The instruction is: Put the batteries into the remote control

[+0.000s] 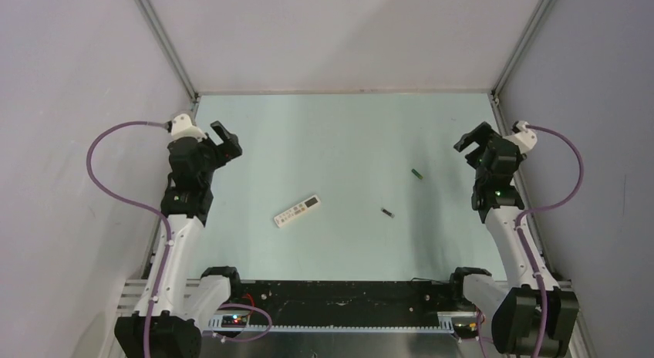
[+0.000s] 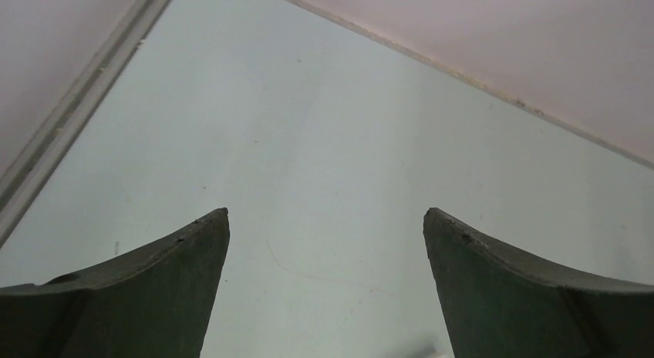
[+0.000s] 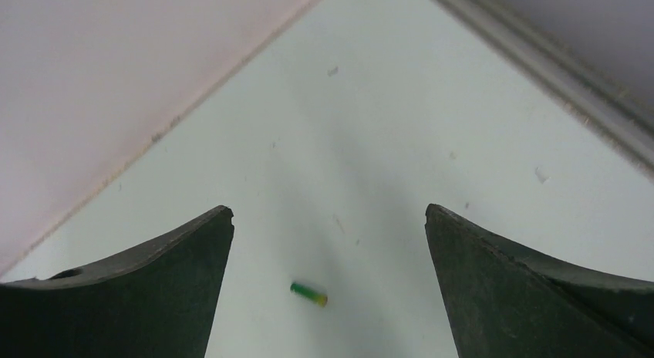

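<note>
My left gripper needs to move down and to the right in the top view onto the remote's middle (image 1: 300, 208), because the remote is below on that side.
The white remote control (image 1: 297, 211) lies flat near the table's middle, buttons and display up, tilted. One battery (image 1: 416, 173) lies to its right, further back. A second battery (image 1: 388, 213) lies nearer, between the remote and the right arm. My left gripper (image 1: 226, 141) is open and empty, raised at the left side, far from the remote. My right gripper (image 1: 473, 140) is open and empty, raised at the right side. In the right wrist view a green battery (image 3: 308, 293) with a yellow tip lies on the table between my open fingers (image 3: 177, 281), well below them.
The pale green table top (image 1: 339, 134) is walled by grey panels with metal rails (image 1: 166, 53) at the back corners. A black bar (image 1: 339, 296) runs along the near edge between the arm bases. The left wrist view shows bare table (image 2: 324, 157) and wall edge.
</note>
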Motion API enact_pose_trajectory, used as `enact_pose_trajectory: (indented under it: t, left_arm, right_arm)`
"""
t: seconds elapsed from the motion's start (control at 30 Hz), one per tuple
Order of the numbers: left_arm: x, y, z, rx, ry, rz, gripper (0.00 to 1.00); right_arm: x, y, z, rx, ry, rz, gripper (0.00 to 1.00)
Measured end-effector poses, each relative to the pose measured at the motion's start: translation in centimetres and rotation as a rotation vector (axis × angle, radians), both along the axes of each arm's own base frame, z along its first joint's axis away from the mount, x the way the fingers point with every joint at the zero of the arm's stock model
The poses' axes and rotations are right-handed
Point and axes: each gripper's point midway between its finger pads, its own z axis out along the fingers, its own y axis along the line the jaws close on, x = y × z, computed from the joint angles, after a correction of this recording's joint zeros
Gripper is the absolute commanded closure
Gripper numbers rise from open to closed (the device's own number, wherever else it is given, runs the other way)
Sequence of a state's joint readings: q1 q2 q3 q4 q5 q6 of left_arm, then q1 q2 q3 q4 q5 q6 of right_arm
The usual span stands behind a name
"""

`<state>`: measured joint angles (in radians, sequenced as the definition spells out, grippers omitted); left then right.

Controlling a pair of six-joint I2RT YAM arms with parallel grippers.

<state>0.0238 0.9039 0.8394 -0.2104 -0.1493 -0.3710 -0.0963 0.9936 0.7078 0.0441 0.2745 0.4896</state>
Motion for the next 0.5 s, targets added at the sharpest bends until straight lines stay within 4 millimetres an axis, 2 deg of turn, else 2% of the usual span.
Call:
enact_pose_trajectory:
  t: [0.1,0.23,0.33,0.5]
  left_arm:
    - [-0.2,-1.4,-0.5,-0.001,0.010,-0.087,0.00]
    - [-0.8,-3.8,-2.6,0.008,0.058,-0.223,0.00]
    - [-1.8,-7.1,-4.6,0.014,0.125,-0.372,0.00]
    - [-4.2,-13.8,-7.9,0.024,0.254,-0.641,0.00]
  right_arm:
    - [-0.3,2.2,-1.6,0.019,0.084,0.061,0.00]
    - [-1.2,5.3,-3.3,0.024,0.177,0.149,0.01]
    - [-2.1,7.4,-4.4,0.038,0.235,0.222,0.04]
    - [-3.7,10.5,-6.2,0.100,0.323,0.329,0.07]
